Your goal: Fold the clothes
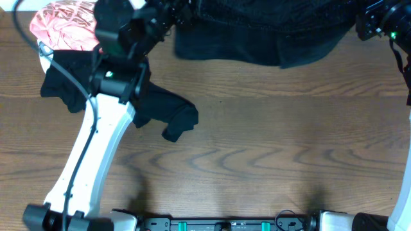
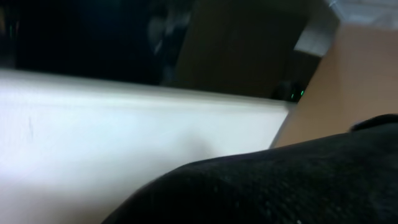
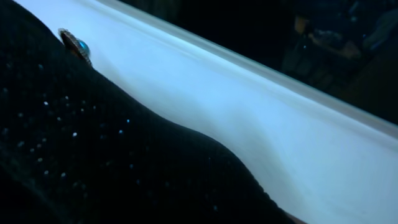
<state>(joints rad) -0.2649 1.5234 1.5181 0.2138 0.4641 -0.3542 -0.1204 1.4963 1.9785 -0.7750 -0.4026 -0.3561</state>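
The corner of the black garment is still hanging, so my right gripper next needs to lower and pull it back over the table, then let it go.
A large black garment (image 1: 257,32) hangs spread along the table's far edge, between my two grippers. My left gripper (image 1: 172,14) is at its left corner and my right gripper (image 1: 367,22) at its right corner. Both seem shut on the cloth, though the fabric hides the fingers. The same black cloth fills the lower part of the left wrist view (image 2: 298,180) and of the right wrist view (image 3: 93,143), covering the jaws. A second black garment (image 1: 176,115) lies crumpled at the left, partly under my left arm.
A pink and red patterned garment (image 1: 64,22) lies at the far left corner, by a white item (image 1: 45,59). My left arm's white link (image 1: 96,154) crosses the left side of the wooden table (image 1: 276,147). A white wall shows behind the table in the wrist views.
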